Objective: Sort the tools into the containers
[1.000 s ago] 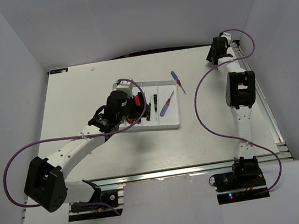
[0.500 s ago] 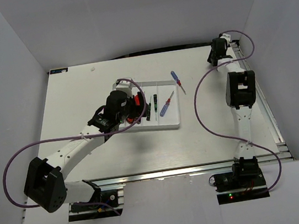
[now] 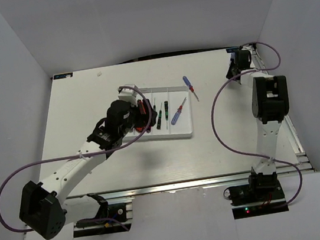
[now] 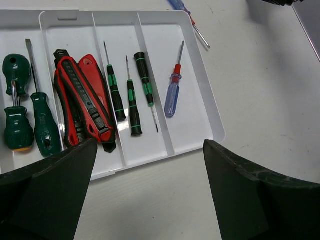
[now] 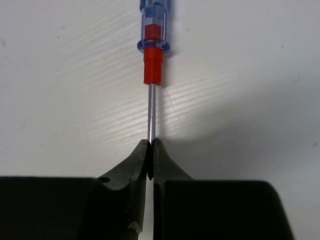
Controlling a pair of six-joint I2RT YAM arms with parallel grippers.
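Observation:
My right gripper needs to carry the screwdriver's stem back and to the left in the top view, to the matching screwdriver's compartment [image 3: 185,114], and let go there.
The white tray [image 3: 183,133] lies mid-table. In the left wrist view its rim [image 4: 216,131] frames four compartments: green screwdrivers [image 4: 44,124], the red-and-black tools [image 4: 82,102], three thin dark drivers [image 4: 131,100] and a blue-and-red screwdriver [image 4: 172,95]. My left gripper [image 4: 150,165] is open and empty over the table just in front of the tray; in the top view it [image 3: 133,116] is at the tray's left part. My right gripper [image 5: 150,145] is shut on the metal shaft of a blue screwdriver [image 5: 152,30]; in the top view it [image 3: 237,64] is at the far right.
Another blue screwdriver [image 3: 189,86] lies on the table behind the tray's right end, also visible in the left wrist view [image 4: 187,15]. Purple cables loop beside both arms. White walls close in the table.
My left gripper has risen a little. My right arm has swung to the right, its gripper staying at the far right.

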